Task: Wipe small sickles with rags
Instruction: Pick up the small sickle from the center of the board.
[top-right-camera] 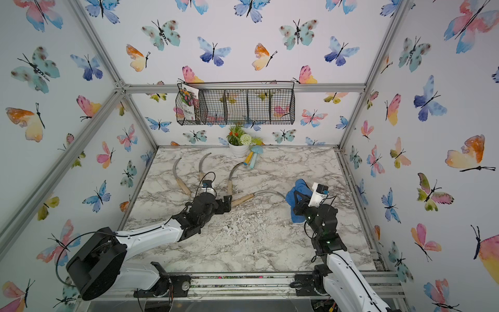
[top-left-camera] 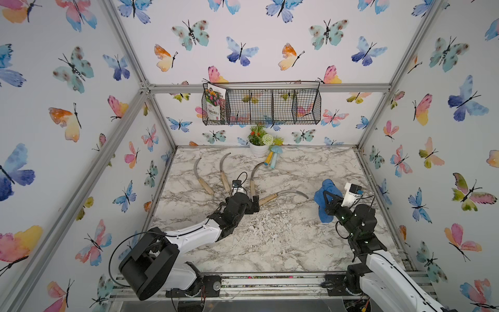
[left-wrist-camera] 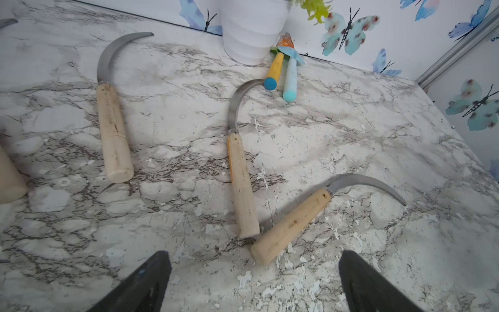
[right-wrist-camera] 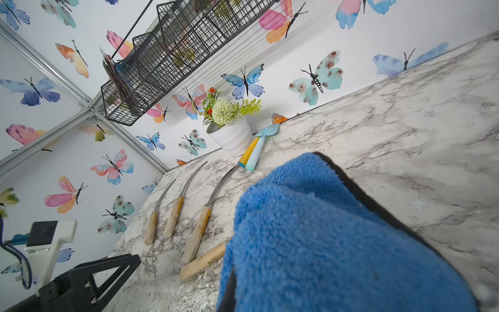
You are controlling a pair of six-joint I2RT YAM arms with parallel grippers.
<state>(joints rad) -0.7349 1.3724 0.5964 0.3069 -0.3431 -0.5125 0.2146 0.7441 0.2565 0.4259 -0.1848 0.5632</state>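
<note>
I should move my left gripper down next with its open fingers on both sides of only that handle end, because the handle end of the sickle (left-wrist-camera: 247,224) reaching the toys is close beside the crosswise sickle's handle.
Several small sickles lie on the marble table, grey curved blades pointing toward the back wall. The nearest sickle (top-left-camera: 270,199) (left-wrist-camera: 291,225) lies crosswise, and its handle end meets the handle end of another sickle (top-left-camera: 252,187) (left-wrist-camera: 241,186). My left gripper (top-left-camera: 253,205) (left-wrist-camera: 253,259) stands open just short of the crosswise handle's end, touching nothing. The blue rag (top-left-camera: 325,201) (right-wrist-camera: 324,243) hangs bunched from my right gripper (top-left-camera: 328,201), which is shut on it. The rag hides the right jaws in the wrist view. It also covers that sickle's blade there.
A white flower pot (top-left-camera: 258,149) stands at the back wall, with yellow and light-blue toys (top-left-camera: 272,160) leaning beside it. One sickle blade tip ends at the toys. A black wire basket (top-left-camera: 260,106) hangs on the wall above. Flaked white patches (top-left-camera: 267,224) mark the tabletop's middle.
</note>
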